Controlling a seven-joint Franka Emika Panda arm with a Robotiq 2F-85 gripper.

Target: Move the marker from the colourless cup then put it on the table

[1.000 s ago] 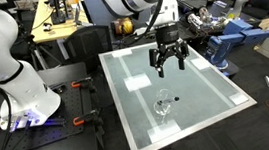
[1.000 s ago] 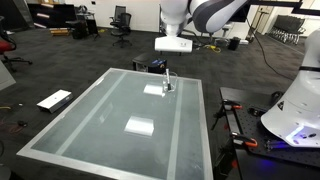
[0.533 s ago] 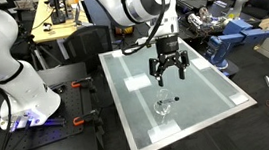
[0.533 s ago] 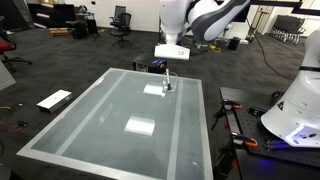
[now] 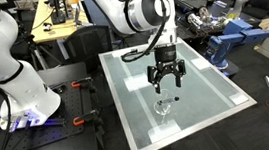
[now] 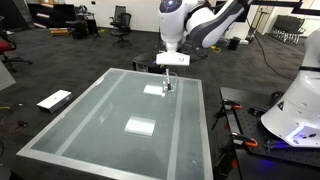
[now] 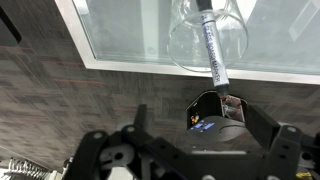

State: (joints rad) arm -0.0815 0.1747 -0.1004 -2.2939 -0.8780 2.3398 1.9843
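Note:
The robot's open fingers need to go down next around the marker's loose end (image 7: 217, 72) below and turn to match the marker's slant over the cup's rim.
The colourless cup (image 5: 163, 108) stands on the table (image 5: 208, 85) near its front edge, with the dark marker (image 5: 174, 99) leaning out of it. My gripper (image 5: 167, 83) hangs open just above the cup, its fingers spread and empty. In an exterior view the cup (image 6: 168, 85) sits at the far end of the table (image 6: 110, 110), under the gripper (image 6: 171, 68). The wrist view shows the cup (image 7: 180, 45) with the marker (image 7: 210, 45) slanting out over its rim, and the table's glass top (image 7: 120, 30).
White reflections of lights show on the glass tabletop. A wooden workbench (image 5: 54, 28) and blue equipment (image 5: 233, 36) stand behind the table. The white robot base (image 5: 15, 83) stands beside it. Dark carpet (image 7: 60, 90) lies past the table's white border.
My gripper has come almost straight down, from higher above the cup's end of the table to nearer the cup. The cup and the marker have not moved.

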